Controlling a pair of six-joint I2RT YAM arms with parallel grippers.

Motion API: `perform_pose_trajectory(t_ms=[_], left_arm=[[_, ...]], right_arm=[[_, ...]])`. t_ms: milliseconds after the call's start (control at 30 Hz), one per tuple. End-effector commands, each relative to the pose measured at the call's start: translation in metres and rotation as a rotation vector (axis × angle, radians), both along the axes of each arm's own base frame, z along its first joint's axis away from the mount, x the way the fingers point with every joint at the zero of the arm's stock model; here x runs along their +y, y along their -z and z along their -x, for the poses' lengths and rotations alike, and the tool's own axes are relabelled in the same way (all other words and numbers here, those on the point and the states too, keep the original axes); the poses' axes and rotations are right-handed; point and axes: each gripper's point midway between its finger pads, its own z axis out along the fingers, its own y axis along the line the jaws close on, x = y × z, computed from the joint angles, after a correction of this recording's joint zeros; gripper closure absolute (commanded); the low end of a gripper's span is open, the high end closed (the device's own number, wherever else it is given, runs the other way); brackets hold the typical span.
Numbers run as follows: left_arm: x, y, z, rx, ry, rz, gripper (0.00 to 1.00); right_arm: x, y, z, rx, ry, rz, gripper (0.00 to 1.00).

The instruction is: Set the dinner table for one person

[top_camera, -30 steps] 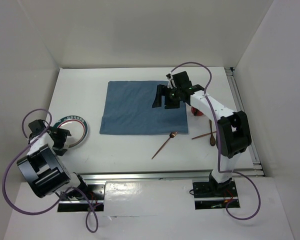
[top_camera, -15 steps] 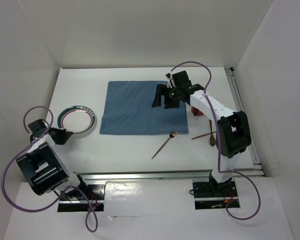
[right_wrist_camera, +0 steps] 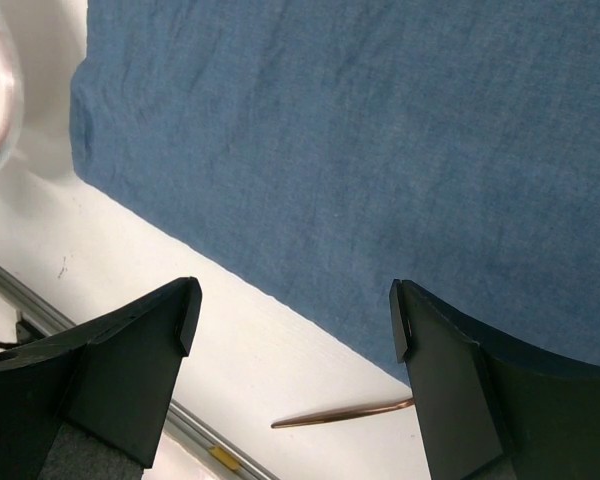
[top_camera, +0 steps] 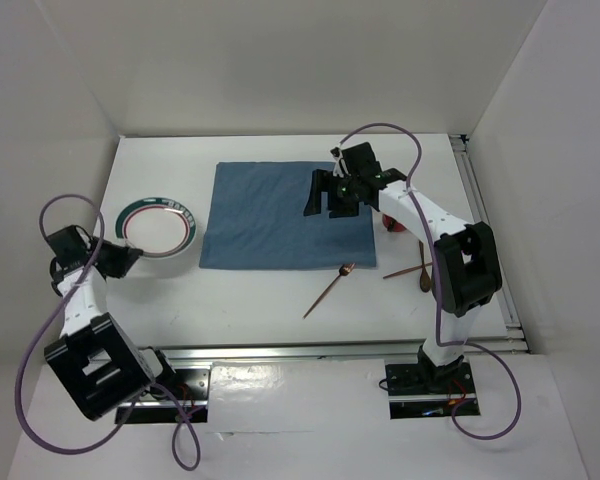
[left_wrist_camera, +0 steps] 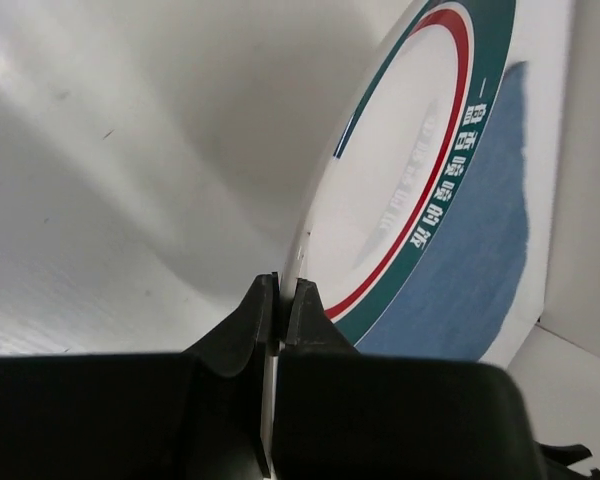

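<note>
The mat's empty middle is right of my left gripper in the top view, so I will take the plate (top_camera: 157, 227) outward and across, then lower and release it.
A white plate (top_camera: 157, 227) with a green and red rim band sits at the left of the dinner table (top_camera: 250, 290), just left of the blue cloth mat (top_camera: 280, 215). My left gripper (top_camera: 120, 258) is shut on the plate's near rim. In the left wrist view both fingers (left_wrist_camera: 310, 310) pinch the thin edge of the plate (left_wrist_camera: 400, 170), with the mat (left_wrist_camera: 470, 290) beyond it. My right gripper (top_camera: 330, 193) hovers open over the mat's right part, and in its wrist view nothing lies between its jaws (right_wrist_camera: 293, 300) above the mat (right_wrist_camera: 330, 130).
A copper fork (top_camera: 330, 288) lies on the table in front of the mat, its handle also visible in the right wrist view (right_wrist_camera: 340, 413). Two more utensils (top_camera: 415, 272) lie by the right arm. A small red object (top_camera: 395, 222) sits right of the mat. Aluminium rail (top_camera: 310, 350) runs along the near edge.
The left gripper has shut on the plate's rim. The plate has shifted away from the near edge and slightly towards the mat as the left arm swung back. The right arm has stayed still.
</note>
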Motion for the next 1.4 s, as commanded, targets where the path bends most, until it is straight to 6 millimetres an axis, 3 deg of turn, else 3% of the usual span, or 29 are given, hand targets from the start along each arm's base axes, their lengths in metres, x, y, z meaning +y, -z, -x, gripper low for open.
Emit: perform_pose_trajectory(t_ms=[0,67,167,233,267,300,333,367,400,467,500,533,600,633,700,733,767,833,1000,1200,1267,1300,1333,1367], left_arm=[[0.001,-0.086,-0.029,-0.224,0.096,-0.123,1.0],[-0.007,-0.108,-0.036,-0.284,0.158,-0.149,1.0],[-0.036,-0.137,-0.059,-0.367,0.345,-0.172,1.0],[-0.075,-0.152,-0.076,-0.395,0.514,-0.147,1.0],[-0.085,-0.137,-0.086,-0.354,0.557,-0.114,1.0],[-0.113,-0.136,-0.092,-0.356,0.64,-0.088,1.0],[-0.125,-0.14,-0.1,-0.373,0.678,-0.092,1.0],[-0.137,-0.129,-0.107,-0.348,0.704,-0.055,1.0],[-0.164,-0.132,-0.113,-0.352,0.768,-0.057,1.0],[-0.185,-0.124,-0.124,-0.328,0.797,-0.063,1.0],[-0.209,-0.108,-0.128,-0.288,0.844,-0.032,1.0],[-0.22,-0.109,-0.134,-0.293,0.871,-0.03,1.0],[-0.246,-0.087,-0.145,-0.25,0.907,-0.001,1.0],[-0.253,-0.087,-0.152,-0.259,0.923,-0.003,1.0],[-0.264,-0.076,-0.162,-0.246,0.926,0.012,1.0],[-0.274,-0.057,-0.165,-0.206,0.945,0.029,1.0],[-0.28,-0.061,-0.175,-0.222,0.954,0.025,1.0],[-0.292,-0.049,-0.18,-0.198,0.977,0.036,1.0],[-0.297,-0.018,-0.195,-0.142,0.978,0.033,1.0],[-0.3,0.006,-0.193,-0.06,0.983,0.009,1.0],[-0.298,0.009,-0.193,-0.039,0.975,0.004,0.91],[-0.299,0.014,-0.191,-0.018,0.98,-0.014,0.76],[-0.298,0.015,-0.193,-0.014,0.972,-0.025,0.76],[-0.295,0.016,-0.191,0.003,0.971,-0.036,0.69]], right_arm=[[0.002,-0.024,-0.004,-0.063,0.008,-0.001,0.11],[-0.001,-0.028,-0.003,-0.069,0.016,0.006,0.11],[-0.008,-0.036,-0.002,-0.091,0.04,0.022,0.11],[-0.02,-0.043,-0.003,-0.115,0.078,0.042,0.11],[-0.03,-0.049,-0.007,-0.13,0.107,0.046,0.11],[-0.038,-0.053,-0.004,-0.136,0.125,0.053,0.11],[-0.047,-0.051,-0.002,-0.127,0.145,0.068,0.11],[-0.062,-0.055,-0.007,-0.136,0.189,0.085,0.11],[-0.073,-0.055,-0.001,-0.127,0.213,0.098,0.11],[-0.095,-0.057,0.0,-0.132,0.271,0.129,0.11],[-0.108,-0.059,-0.001,-0.131,0.311,0.124,0.11],[-0.12,-0.061,0.004,-0.132,0.338,0.134,0.11],[-0.141,-0.062,0.007,-0.126,0.387,0.139,0.11],[-0.148,-0.063,0.013,-0.123,0.402,0.14,0.11],[-0.164,-0.062,0.016,-0.115,0.443,0.145,0.11],[-0.169,-0.067,0.016,-0.127,0.456,0.141,0.11],[-0.174,-0.061,0.019,-0.106,0.467,0.149,0.11],[-0.188,-0.056,0.02,-0.086,0.5,0.158,0.11],[-0.215,-0.049,0.023,-0.054,0.574,0.183,0.11],[-0.227,-0.041,0.015,-0.039,0.613,0.174,0.11],[-0.227,-0.039,0.012,-0.039,0.613,0.174,0.11],[-0.227,-0.028,0.01,-0.011,0.61,0.182,0.11],[-0.227,-0.028,0.01,-0.007,0.618,0.176,0.11],[-0.227,-0.03,0.007,-0.019,0.619,0.172,0.11]])
